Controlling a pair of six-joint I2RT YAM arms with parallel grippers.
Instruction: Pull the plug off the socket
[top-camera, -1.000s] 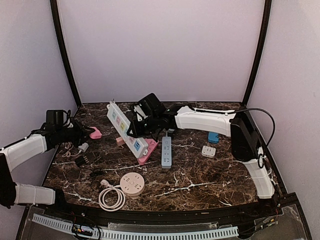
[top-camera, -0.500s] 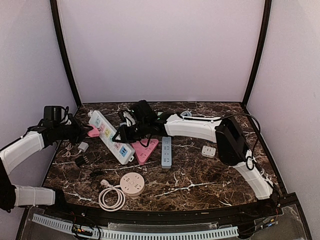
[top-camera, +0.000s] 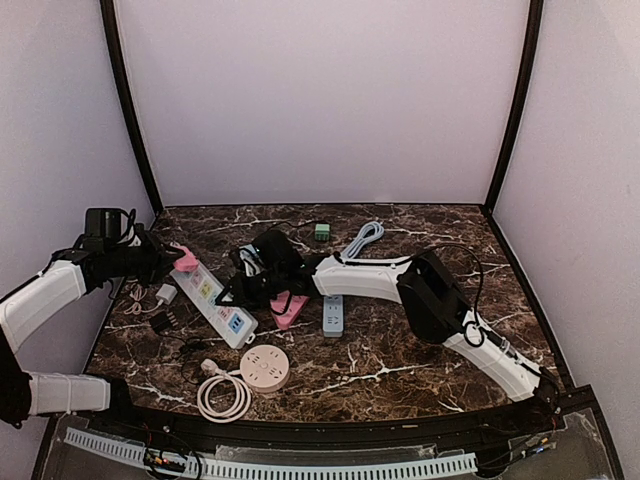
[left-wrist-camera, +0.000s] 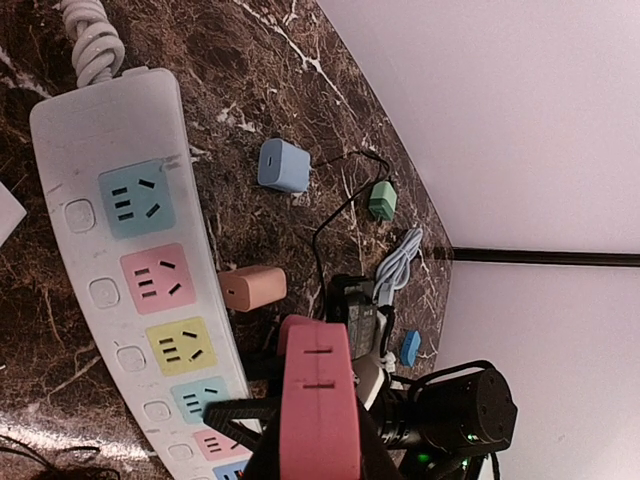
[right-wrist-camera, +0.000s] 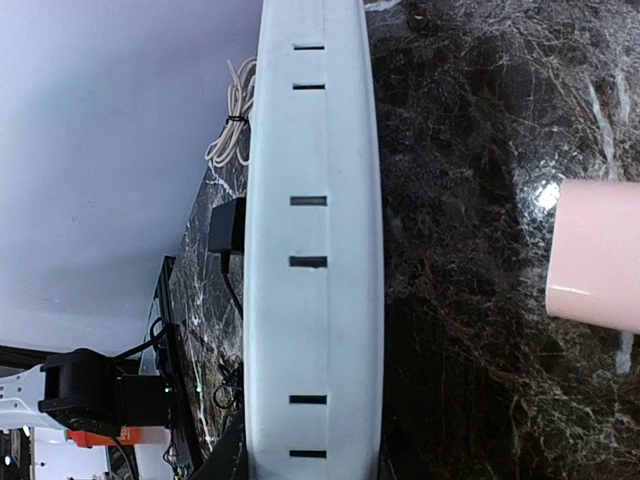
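The bare tabletop (top-camera: 224, 239) (left-wrist-camera: 247, 105) beside the blue adapter is clear. I will move my left gripper outward and down to that spot to let go of the pink plug.
My left gripper (top-camera: 168, 262) is shut on a pink plug (top-camera: 186, 259) at the table's left side. In the left wrist view the pink plug (left-wrist-camera: 320, 400) sits between the jaws of that gripper (left-wrist-camera: 318, 445), held over the long edge of the white power strip (left-wrist-camera: 130, 270). I cannot tell whether it touches the strip. The white power strip (top-camera: 210, 296), with coloured sockets, lies diagonally. My right gripper (top-camera: 244, 288) is shut on the middle of its long side. In the right wrist view the strip's slotted side (right-wrist-camera: 315, 240) fills the space between the jaws of my right gripper (right-wrist-camera: 312, 458).
A pink triangular socket (top-camera: 290, 309) and a blue-grey strip (top-camera: 333, 315) lie right of the white strip. A round pink socket (top-camera: 265, 367) with a coiled white cable (top-camera: 222, 397) sits near the front. A white plug (top-camera: 165, 295), a black adapter (top-camera: 160, 322), a green adapter (top-camera: 321, 232) and a pale blue cable (top-camera: 362, 240) lie around.
My right arm has dragged the white power strip leftward and toward the front. Its far end now lies beside the pink plug. My left gripper has hardly moved.
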